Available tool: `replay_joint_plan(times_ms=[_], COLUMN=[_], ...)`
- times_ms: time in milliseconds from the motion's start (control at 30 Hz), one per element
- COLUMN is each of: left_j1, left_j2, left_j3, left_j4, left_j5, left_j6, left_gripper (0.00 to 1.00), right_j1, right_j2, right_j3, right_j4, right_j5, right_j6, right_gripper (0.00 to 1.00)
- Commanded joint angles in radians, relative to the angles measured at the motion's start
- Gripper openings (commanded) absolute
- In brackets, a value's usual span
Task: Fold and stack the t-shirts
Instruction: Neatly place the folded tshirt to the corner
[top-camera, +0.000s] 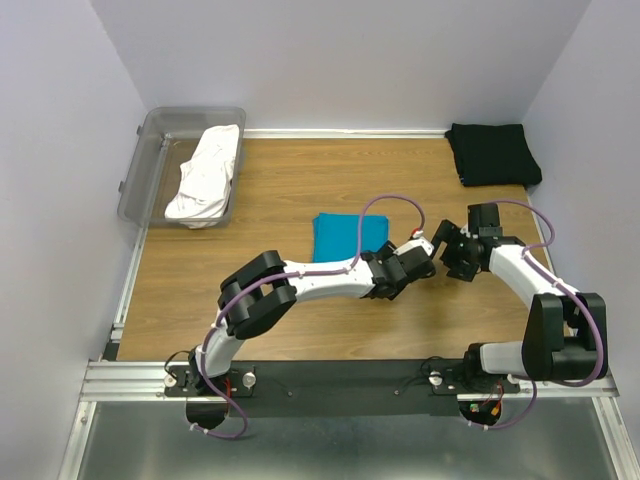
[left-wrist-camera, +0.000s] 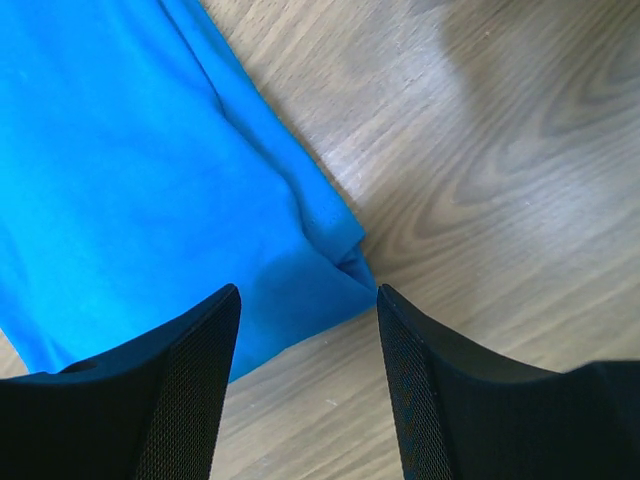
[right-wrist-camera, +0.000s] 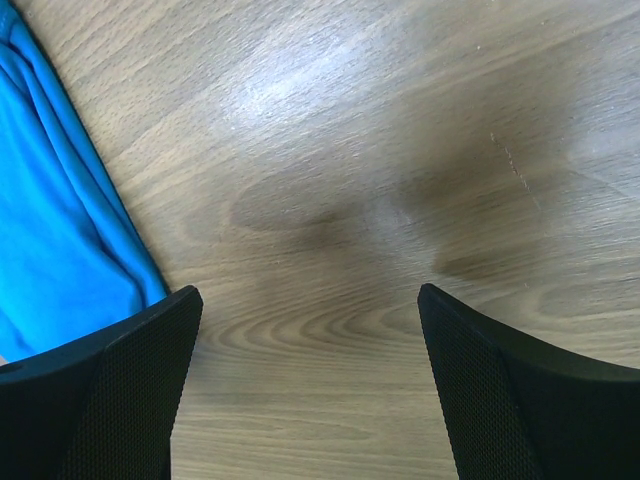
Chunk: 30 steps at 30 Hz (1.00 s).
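I will tilt my right gripper and lower it to the left in the top view onto the teal shirt's side edge (top-camera: 386, 234) (right-wrist-camera: 128, 252), because only bare wood is between the gripper's fingers.
The teal-blue t-shirt (top-camera: 349, 236) lies folded in a rectangle at the middle of the wooden table (top-camera: 280, 190). The black t-shirt (top-camera: 492, 153) lies folded at the far right corner. The white t-shirt (top-camera: 207, 175) is crumpled in the clear grey tub (top-camera: 150, 140) at the far left. My left gripper (top-camera: 427, 257) is open and empty just right of the teal shirt, whose near corner (left-wrist-camera: 335, 255) shows between its fingers (left-wrist-camera: 190, 385). My right gripper (top-camera: 452, 250) is open and empty over bare wood, with the teal shirt's edge (right-wrist-camera: 60, 240) at its left.
The tub overhangs the table's far left corner. White walls close in the table on the left, back and right. The two grippers are close together, right of the table's middle. A metal rail (top-camera: 340, 375) runs along the near edge.
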Motion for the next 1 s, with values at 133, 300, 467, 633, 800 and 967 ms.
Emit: replay_joint_plan(times_ms=[133,300,467,633,800,967], left_j1=[-0.027,-0.027,-0.027,-0.024,-0.004,0.013], left_j2=[0.053,0.077,0.094,0.091,0.041,-0.028], left_j3=[0.046,0.048,0.046,0.042,0.026,-0.009], left_j4=[-0.035,-0.033,-0.035,-0.036,-0.025,0.018], left_j5=[-0.054,-0.057,-0.068,-0.097,-0.073,-0.013], left_j6=[0.040,0.051,0.060,0.040,-0.006,-0.017], left_gripper=[0.65,0.65,0.58,0.23,0.00,0.00], right_j1=[-0.007,-0.007,-0.007,-0.007,-0.007,-0.007], right_j2=[-0.019,-0.011,-0.008,0.013,0.046,0.113], right_j3=[-0.024,-0.024,-0.035,-0.066,-0.144,-0.222], right_j4=[-0.022,-0.019,-0.010,0.062,0.249,0.546], right_j5=[-0.026,-0.039,-0.059,-0.177,-0.359,-0.485], right_j6=[-0.006,-0.004,-0.003,0.042,0.160,0.343], right_gripper=[0.96,0.96,0.96,0.95,0.95,0.98])
